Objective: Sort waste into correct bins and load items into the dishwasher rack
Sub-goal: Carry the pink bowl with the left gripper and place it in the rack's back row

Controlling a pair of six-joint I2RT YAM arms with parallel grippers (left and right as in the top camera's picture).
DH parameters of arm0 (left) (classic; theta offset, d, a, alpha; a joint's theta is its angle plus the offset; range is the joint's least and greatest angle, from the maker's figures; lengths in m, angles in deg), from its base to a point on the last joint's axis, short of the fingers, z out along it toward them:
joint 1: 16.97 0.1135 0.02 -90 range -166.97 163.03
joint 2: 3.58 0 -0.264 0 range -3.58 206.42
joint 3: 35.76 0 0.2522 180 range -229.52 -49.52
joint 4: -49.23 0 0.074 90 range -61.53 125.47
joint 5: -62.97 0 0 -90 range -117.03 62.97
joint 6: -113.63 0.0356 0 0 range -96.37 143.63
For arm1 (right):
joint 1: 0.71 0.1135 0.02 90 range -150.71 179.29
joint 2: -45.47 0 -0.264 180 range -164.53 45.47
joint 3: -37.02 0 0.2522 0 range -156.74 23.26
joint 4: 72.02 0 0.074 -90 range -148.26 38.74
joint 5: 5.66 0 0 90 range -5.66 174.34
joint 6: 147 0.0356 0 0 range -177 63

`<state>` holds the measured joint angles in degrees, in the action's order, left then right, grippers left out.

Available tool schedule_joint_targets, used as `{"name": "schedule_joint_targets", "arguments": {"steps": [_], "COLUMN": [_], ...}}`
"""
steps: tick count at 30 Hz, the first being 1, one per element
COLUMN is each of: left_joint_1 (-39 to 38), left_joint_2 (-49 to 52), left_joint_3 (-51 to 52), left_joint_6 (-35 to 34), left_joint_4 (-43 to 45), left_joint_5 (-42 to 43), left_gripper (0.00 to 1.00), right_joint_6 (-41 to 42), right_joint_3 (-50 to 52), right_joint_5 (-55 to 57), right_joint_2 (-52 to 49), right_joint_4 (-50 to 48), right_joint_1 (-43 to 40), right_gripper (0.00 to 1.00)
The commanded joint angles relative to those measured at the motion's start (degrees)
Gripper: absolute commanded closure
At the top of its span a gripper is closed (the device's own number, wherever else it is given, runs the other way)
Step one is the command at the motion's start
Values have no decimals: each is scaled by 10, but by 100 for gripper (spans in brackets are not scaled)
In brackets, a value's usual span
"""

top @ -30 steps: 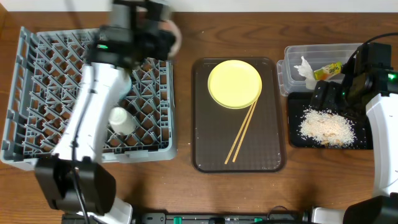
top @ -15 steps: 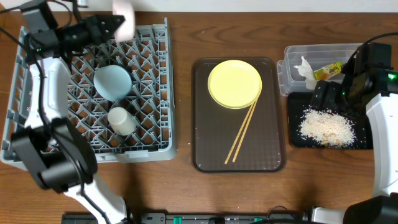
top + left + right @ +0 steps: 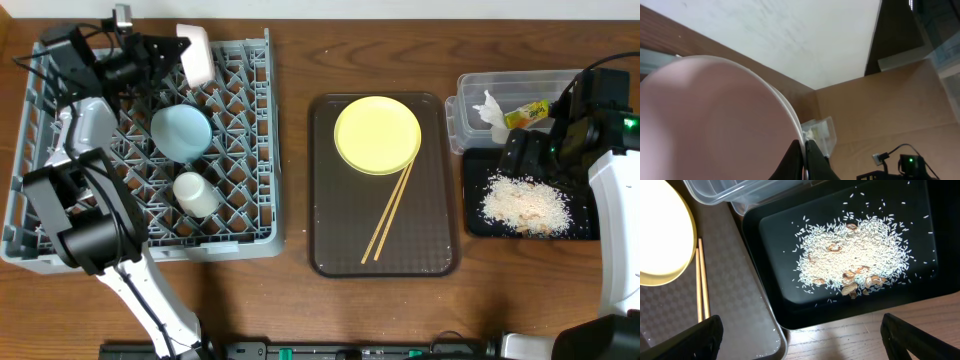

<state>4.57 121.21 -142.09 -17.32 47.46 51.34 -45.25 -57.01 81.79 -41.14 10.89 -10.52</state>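
Observation:
The rack slots below, beside the light blue bowl, are empty. My left gripper will lower the pinkish-white bowl (image 3: pixel 195 54) into them next and let go of its rim.
My left gripper (image 3: pixel 172 52) is shut on the rim of the pinkish-white bowl (image 3: pixel 195 54), held on edge above the back of the grey dishwasher rack (image 3: pixel 250 215). In the left wrist view the bowl (image 3: pixel 710 125) fills the left side, with my gripper (image 3: pixel 804 161) pinched on its rim. A light blue bowl (image 3: pixel 181 132) and a white cup (image 3: pixel 195 194) sit in the rack. The yellow plate (image 3: pixel 377 134) and chopsticks (image 3: pixel 390 212) lie on the brown tray. My right gripper (image 3: pixel 805 340) hangs open over the black tray (image 3: pixel 770 270), which holds rice scraps (image 3: pixel 855 260).
The brown serving tray (image 3: pixel 335 240) lies in the middle of the table. At the back right a clear tub (image 3: pixel 470 92) holds a white tissue (image 3: pixel 490 112) and a yellow-green wrapper (image 3: pixel 527 113). The black tray (image 3: pixel 478 222) sits just in front of it.
My left arm has swung left from over the rack's back right corner to near the middle of its back edge, carrying the pinkish-white bowl. The right arm has not moved.

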Motion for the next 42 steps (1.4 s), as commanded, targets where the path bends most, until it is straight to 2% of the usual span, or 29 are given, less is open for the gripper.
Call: {"name": "schedule_joint_targets", "arguments": {"steps": [1,6,12,16,18,19,20,21,22,25,26,29,32,37,42], "left_joint_1": [-2,4,21,38,47,52,56,60,64,73,76,81,82,66,4], "left_joint_2": [7,7,7,7,7,7,7,7,7,2,-2,-25,-69,-164,-248], "left_joint_3": [-2,-2,-2,-2,-2,-2,-2,-2,-2,-2,-2,-2,-2,-2,-2], "left_joint_6": [-14,14,98,118,118,118,118,118,118,118,118,121,140,216,296], "left_joint_4": [2,-46,-181,-198,-196,-196,-196,-197,-197,-197,-197,-197,-218,-310,-413], "left_joint_5": [13,-28,-142,-161,-161,-161,-161,-161,-160,-160,-160,-166,-211,-344,-432], "left_gripper": [94,94,94,94,85,83,77,67,48,26,22,18,15,13,9], "right_joint_6": [0,0,0,0,0,0,0,0,0,0,0,0,0,0,0], "right_joint_3": [-1,-1,-1,-1,-1,-1,-1,-1,-1,-1,-1,-1,-1,-1,-1], "right_joint_5": [6,6,6,6,6,6,6,6,6,6,6,6,6,6,6], "right_joint_2": [0,0,0,0,0,0,0,0,0,0,0,0,0,0,0], "right_joint_4": [-2,-2,0,1,1,1,1,1,2,5,6,7,6,6,1], "right_joint_1": [-3,-3,-3,-3,-3,-3,-3,-3,-3,-3,-3,-3,-3,-3,-3], "right_gripper": [2,2,2,2,2,2,2,2,2,2,2,2,2,1,1]}}
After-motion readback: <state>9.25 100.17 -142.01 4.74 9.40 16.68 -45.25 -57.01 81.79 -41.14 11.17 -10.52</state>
